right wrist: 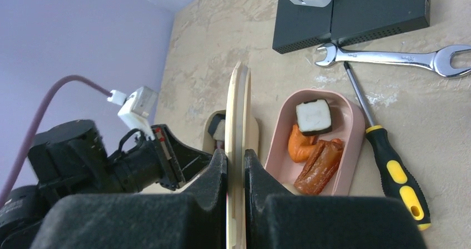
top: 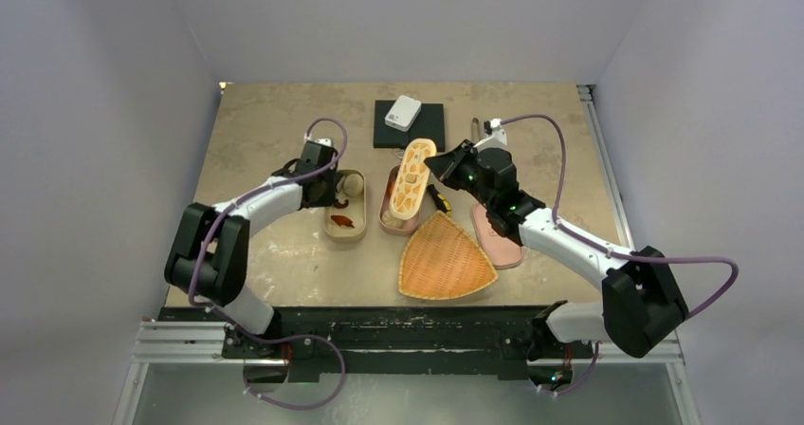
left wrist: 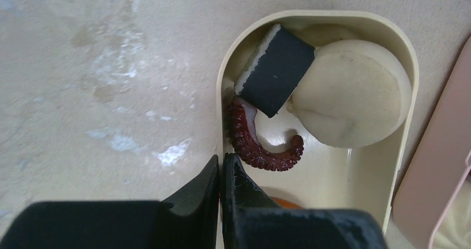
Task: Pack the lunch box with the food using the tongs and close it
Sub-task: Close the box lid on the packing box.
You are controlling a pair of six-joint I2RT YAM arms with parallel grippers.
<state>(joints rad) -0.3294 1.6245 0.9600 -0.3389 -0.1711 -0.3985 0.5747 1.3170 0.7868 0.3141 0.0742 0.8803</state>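
The food lies uncovered, so I need to move my right gripper to the left in the top view and down over the beige lunch box (top: 347, 206) (right wrist: 216, 131) to release its lid.
In the left wrist view my left gripper (left wrist: 222, 163) is shut on the near side wall of the beige lunch box (left wrist: 408, 93), one finger outside and one inside. That box holds a black-and-white piece (left wrist: 275, 71), a round beige bun (left wrist: 350, 93), a dark red tentacle (left wrist: 261, 149) and an orange bit (left wrist: 283, 202). My right gripper (right wrist: 236, 160) is shut on a beige lid (right wrist: 239, 104), held edge-on above the table. Beside it the pink lunch box (right wrist: 355, 127) holds a black-and-white piece (right wrist: 314, 115), an orange bit (right wrist: 300, 143) and a brown sausage (right wrist: 319, 165). The tongs are partly in view at the back, behind my right gripper.
A woven fan-shaped tray (top: 446, 259) lies near the front. A pink lid (top: 498, 240) rests under my right arm. At the back are a black box (top: 408, 126) with a white device (top: 403, 112), a silver wrench (right wrist: 389, 57) and a yellow-handled screwdriver (right wrist: 389, 165).
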